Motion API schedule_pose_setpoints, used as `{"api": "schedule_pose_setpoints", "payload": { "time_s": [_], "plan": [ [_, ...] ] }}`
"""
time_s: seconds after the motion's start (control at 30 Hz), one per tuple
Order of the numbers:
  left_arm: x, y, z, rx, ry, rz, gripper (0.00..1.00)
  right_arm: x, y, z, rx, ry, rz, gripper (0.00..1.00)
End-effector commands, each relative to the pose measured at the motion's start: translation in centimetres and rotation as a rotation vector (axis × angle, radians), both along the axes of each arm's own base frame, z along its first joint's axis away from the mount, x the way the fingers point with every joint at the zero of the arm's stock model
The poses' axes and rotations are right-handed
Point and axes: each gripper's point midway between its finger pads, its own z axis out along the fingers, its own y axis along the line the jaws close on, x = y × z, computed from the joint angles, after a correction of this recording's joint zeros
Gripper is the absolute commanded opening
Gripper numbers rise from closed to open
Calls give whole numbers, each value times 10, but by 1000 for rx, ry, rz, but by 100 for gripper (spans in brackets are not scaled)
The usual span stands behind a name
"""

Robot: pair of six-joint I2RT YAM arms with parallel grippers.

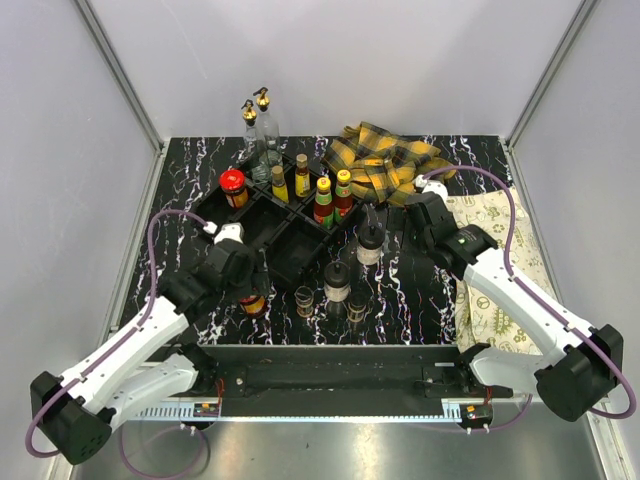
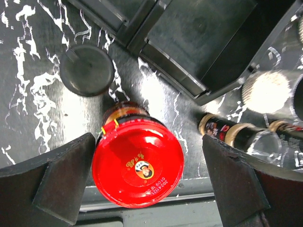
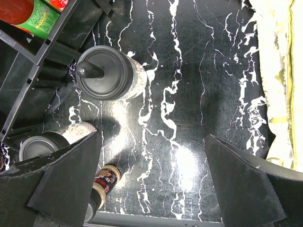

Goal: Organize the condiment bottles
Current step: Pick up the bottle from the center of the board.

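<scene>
My left gripper moves down a little next and closes its fingers on the red lid, since the amber jar stands just below the gripper, between both fingers.
A red-lidded amber jar [image 2: 137, 166] stands on the marble top near the front edge, between my left gripper's [image 2: 147, 182] open fingers; the right finger is clear of the lid. In the top view this jar [image 1: 252, 304] shows just below my left gripper [image 1: 245, 285]. My right gripper [image 3: 151, 184] is open and empty over bare marble, right of a black-capped shaker [image 3: 106, 73]. The black divided tray [image 1: 285, 250] holds another red-lidded jar [image 1: 233, 186] and several yellow-capped sauce bottles [image 1: 323, 200]. Two gold-spouted glass bottles [image 1: 257, 122] stand in its back compartment. My right gripper [image 1: 420, 215] is right of the shakers [image 1: 371, 243].
A second shaker [image 1: 337, 280] and two small dark jars [image 1: 304, 300] stand in front of the tray. A small black-lidded jar [image 2: 86, 70] sits left of the tray corner. The yellow plaid cloth [image 1: 385, 160] lies at the back, a pale patterned cloth [image 1: 505, 270] at the right.
</scene>
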Motion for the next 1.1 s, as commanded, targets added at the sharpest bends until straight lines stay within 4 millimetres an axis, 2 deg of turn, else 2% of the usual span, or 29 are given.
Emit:
{"api": "schedule_pose_setpoints", "payload": {
  "time_s": [0.0, 0.33, 0.43, 0.47, 0.53, 0.6, 0.63, 0.7, 0.73, 0.77, 0.9, 1.0, 1.03, 1.07],
  "plan": [
    [0, 6, -5, 45, -6, 52, 96, 3, -4, 4, 8, -22, -27, 100],
    [-2, 5, -15, 105, 12, 67, 91, 0, -5, 0, 12, -11, -26, 100],
    [0, 4, -16, 126, 19, 66, 81, -1, -7, 1, 17, -15, -32, 100],
    [1, 4, -16, 130, 17, 64, 71, -1, -7, 2, 21, -18, -36, 100],
    [2, 2, -14, 135, 13, 47, 64, -3, -8, 0, 20, -15, -36, 100],
    [1, 1, -14, 144, 11, 34, 49, -3, -10, 1, 19, -19, -40, 100],
    [2, 0, -12, 148, 2, 26, 30, -4, -9, 2, 23, -23, -37, 100],
    [3, -1, -8, 141, -10, 29, 15, -4, -10, 3, 26, -25, -37, 100],
    [4, -2, -5, 140, -16, 30, 3, -5, -10, 3, 26, -25, -35, 100],
    [7, -2, 1, 135, -32, 31, 0, -5, -10, 4, 28, -28, -35, 100],
    [15, -6, 21, 129, -76, 15, 0, -5, -11, 6, 31, -34, -36, 100],
    [22, -6, 43, 139, -122, 4, 0, -6, -13, 6, 26, -36, -40, 100],
    [28, -6, 59, 140, -157, 15, 0, -6, -13, 6, 29, -38, -42, 100],
    [29, -3, 66, 154, -164, 17, 0, -6, -14, 6, 29, -37, -44, 100]
  ]
}}
